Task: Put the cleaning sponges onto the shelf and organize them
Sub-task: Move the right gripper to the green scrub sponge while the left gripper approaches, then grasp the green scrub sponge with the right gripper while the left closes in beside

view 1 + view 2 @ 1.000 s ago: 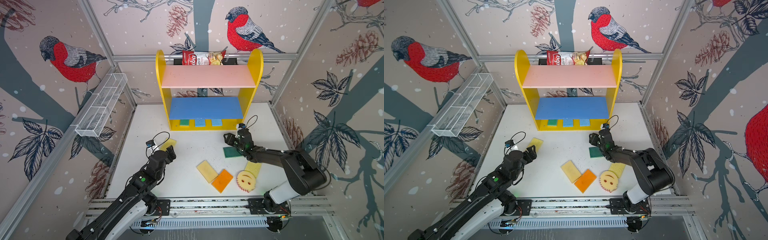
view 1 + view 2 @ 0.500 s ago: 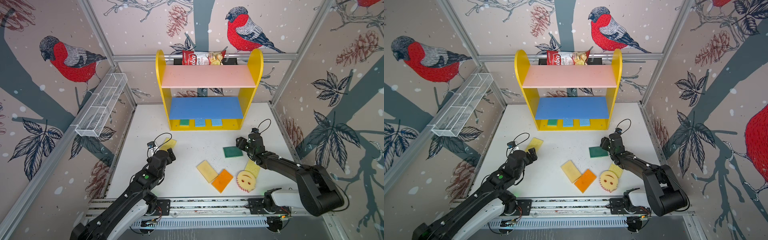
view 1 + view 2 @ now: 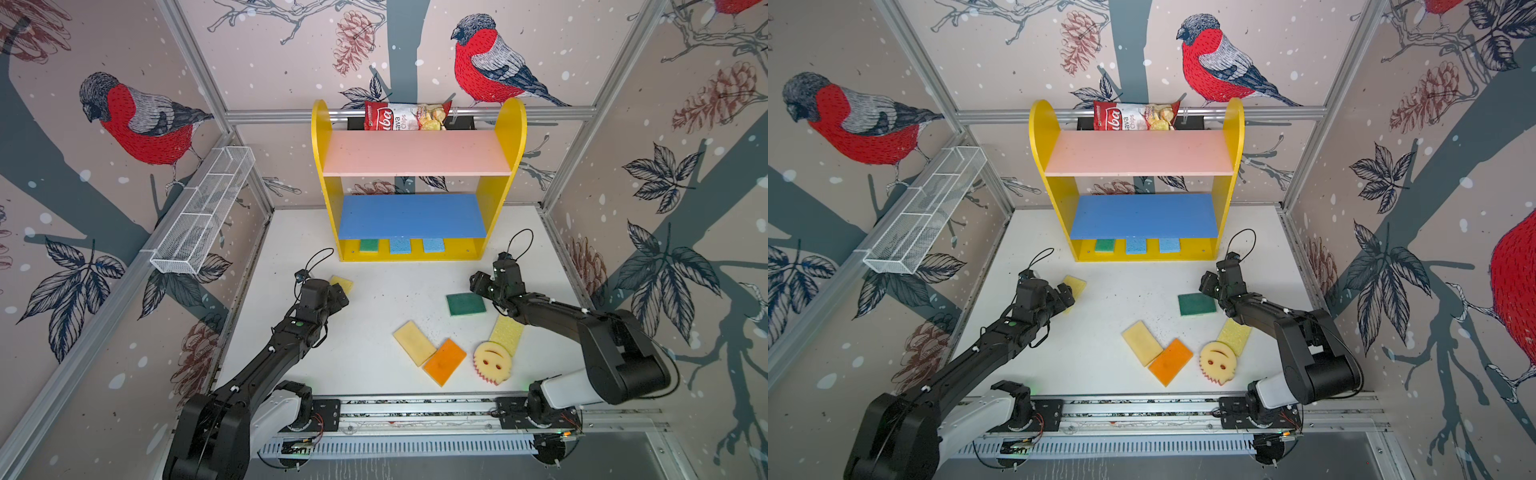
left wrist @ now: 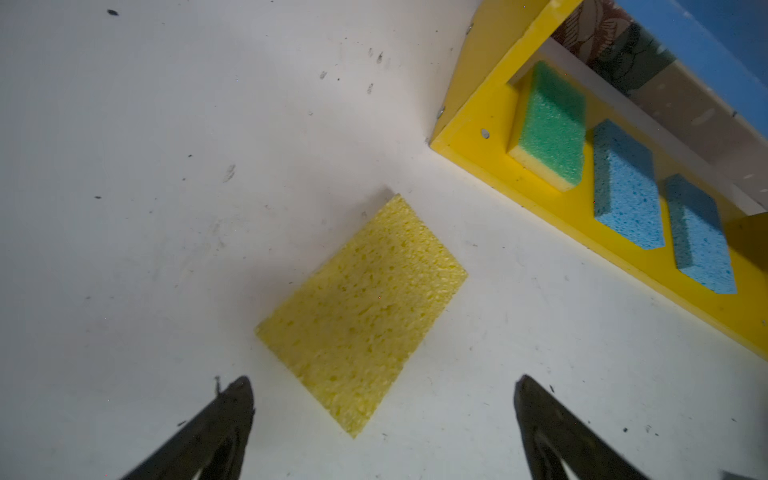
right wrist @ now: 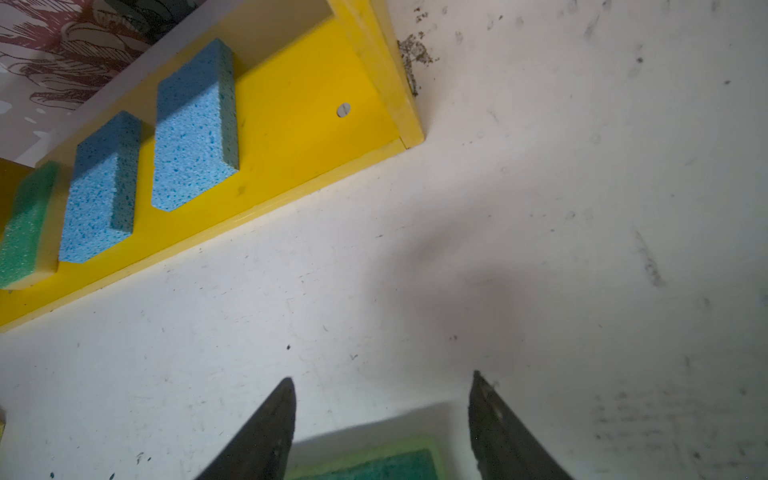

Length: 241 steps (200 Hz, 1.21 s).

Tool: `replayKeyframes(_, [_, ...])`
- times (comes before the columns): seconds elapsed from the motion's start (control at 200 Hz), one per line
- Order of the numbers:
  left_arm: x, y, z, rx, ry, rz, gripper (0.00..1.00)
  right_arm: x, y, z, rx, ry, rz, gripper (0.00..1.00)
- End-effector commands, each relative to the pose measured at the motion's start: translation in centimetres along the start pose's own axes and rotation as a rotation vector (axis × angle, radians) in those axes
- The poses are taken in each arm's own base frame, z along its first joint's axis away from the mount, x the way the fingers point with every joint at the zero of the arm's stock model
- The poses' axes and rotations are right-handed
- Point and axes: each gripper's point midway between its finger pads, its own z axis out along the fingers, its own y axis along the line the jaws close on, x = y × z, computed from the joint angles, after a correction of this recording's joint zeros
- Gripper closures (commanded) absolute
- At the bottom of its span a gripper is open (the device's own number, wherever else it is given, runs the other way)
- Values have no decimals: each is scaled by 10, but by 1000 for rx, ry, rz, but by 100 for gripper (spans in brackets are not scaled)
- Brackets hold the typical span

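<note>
The dark green sponge's far edge (image 3: 476, 296) (image 5: 388, 453) only just reaches between the open fingers, so the robot's right gripper should next move toward the left gripper and slightly back, onto that edge of the sponge.
The shelf (image 3: 415, 154) stands at the back with a green sponge (image 3: 369, 245) and two blue sponges (image 3: 400, 245) on its yellow base. A yellow sponge (image 4: 361, 307) lies flat on the table just ahead of my open left gripper (image 4: 382, 386), which touches nothing. My right gripper (image 5: 382, 380) is open and hovers at the right edge of a dark green sponge (image 3: 465, 304), not gripping it. In both top views a pale yellow sponge (image 3: 414, 342), an orange sponge (image 3: 444, 360), a smiley-face sponge (image 3: 492, 363) and a porous yellow sponge (image 3: 507, 332) lie at the front.
A chips bag (image 3: 405, 117) sits in a black basket behind the shelf top. A white wire basket (image 3: 203, 216) hangs on the left wall. The pink and blue boards carry nothing. The rail (image 3: 415, 409) runs along the front edge.
My right gripper has shifted right, off the dark green sponge's top to its right edge; the sponge stayed put. My left gripper has moved lower by the yellow sponge.
</note>
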Motion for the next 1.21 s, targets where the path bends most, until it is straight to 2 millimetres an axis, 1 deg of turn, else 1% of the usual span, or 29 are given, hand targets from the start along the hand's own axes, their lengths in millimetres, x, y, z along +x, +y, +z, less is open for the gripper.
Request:
replayKeyframes(0.0, [-8, -24, -1, 112, -3, 24, 3, 18, -3, 3, -24, 94, -21, 33])
replayKeyframes(0.07, [-4, -28, 1, 131, 16, 28, 3, 27, -1, 3, -47, 124, -24, 35])
replayKeyframes(0.2, [0, -34, 4, 167, 42, 13, 3, 42, 21, 1, -112, 149, -55, 39])
replayKeyframes(0.265, [2, -40, 5, 194, 52, 7, 3, 47, 38, 2, -138, 159, -69, 41])
replayKeyframes(0.365, [2, -48, 7, 215, 65, 10, 4, 56, 76, 6, -212, 175, -97, 41])
replayKeyframes(0.425, [4, -54, 7, 229, 78, 20, 4, 61, 103, 10, -259, 184, -111, 41])
replayKeyframes(0.52, [8, -61, 6, 237, 87, 42, 4, 69, 153, 16, -357, 203, -123, 39])
replayKeyframes(0.59, [10, -64, 4, 239, 92, 54, 4, 69, 187, 18, -421, 198, -143, 38])
replayKeyframes(0.635, [11, -65, 2, 240, 93, 56, 4, 66, 201, 18, -440, 193, -153, 37])
replayKeyframes(0.68, [12, -66, 0, 246, 92, 60, 4, 60, 210, 16, -450, 179, -161, 37])
replayKeyframes(0.735, [13, -65, -2, 249, 88, 66, 4, 53, 209, 10, -433, 157, -164, 36])
replayKeyframes(0.795, [16, -63, -2, 248, 87, 70, 5, 47, 198, 4, -388, 132, -180, 35])
replayKeyframes(0.865, [19, -64, -1, 260, 95, 70, 7, 46, 171, -2, -293, 121, -191, 34])
replayKeyframes(0.931, [24, -69, 1, 282, 108, 72, 9, 52, 139, -7, -200, 139, -170, 34])
replayKeyframes(0.986, [28, -74, 4, 297, 117, 80, 11, 63, 113, -10, -142, 176, -132, 33])
replayKeyframes(1.041, [31, -80, 9, 310, 132, 87, 11, 76, 95, -15, -114, 210, -91, 33])
replayKeyframes(1.101, [34, -88, 13, 332, 152, 90, 12, 90, 86, -19, -111, 240, -61, 34])
replayKeyframes(1.161, [37, -98, 17, 363, 173, 95, 12, 101, 86, -21, -125, 261, -38, 34])
replayKeyframes(1.201, [38, -103, 18, 380, 182, 98, 13, 106, 90, -21, -141, 270, -26, 34])
